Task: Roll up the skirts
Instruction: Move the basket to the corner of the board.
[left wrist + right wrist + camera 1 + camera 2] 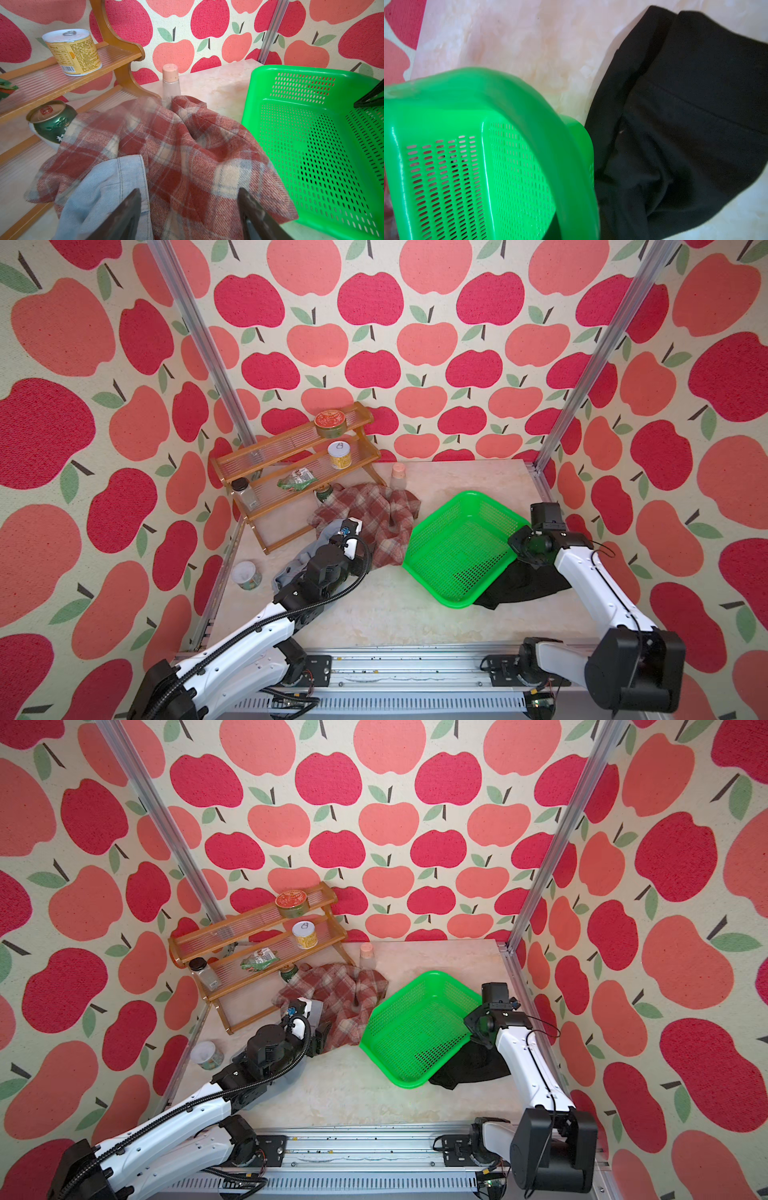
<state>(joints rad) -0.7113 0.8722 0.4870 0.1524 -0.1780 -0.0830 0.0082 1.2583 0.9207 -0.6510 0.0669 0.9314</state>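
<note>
The basket (pixel 428 587) overlaps the black skirt, so my right gripper needs to take it outward to the bare back corner (pixel 513 477) next and let go of the basket's rim.
The red-brown and cream plaid skirt (pixel 374 514) (pixel 187 145) lies crumpled left of the green mesh basket (pixel 428 587) (pixel 550 124). The light blue denim skirt (pixel 289 570) (pixel 104 187) overlaps its near left edge, mostly under my left arm. My left gripper (pixel 358 537) (pixel 190 218) hovers open over where the denim and plaid skirts meet, with nothing between its fingers. The black skirt (pixel 519 585) (pixel 685 124) lies on the table, partly under the basket's right side. My right gripper (pixel 517 545) is shut on the basket's right rim, and the basket sits tilted.
A wooden three-tier rack (pixel 291 472) with cans and a spice jar stands at the back left. A green can (pixel 324 491) lies at its foot, touching the plaid skirt. A pink-capped bottle (pixel 398 475) stands behind the plaid skirt. A small jar (pixel 246 574) sits by the left wall.
</note>
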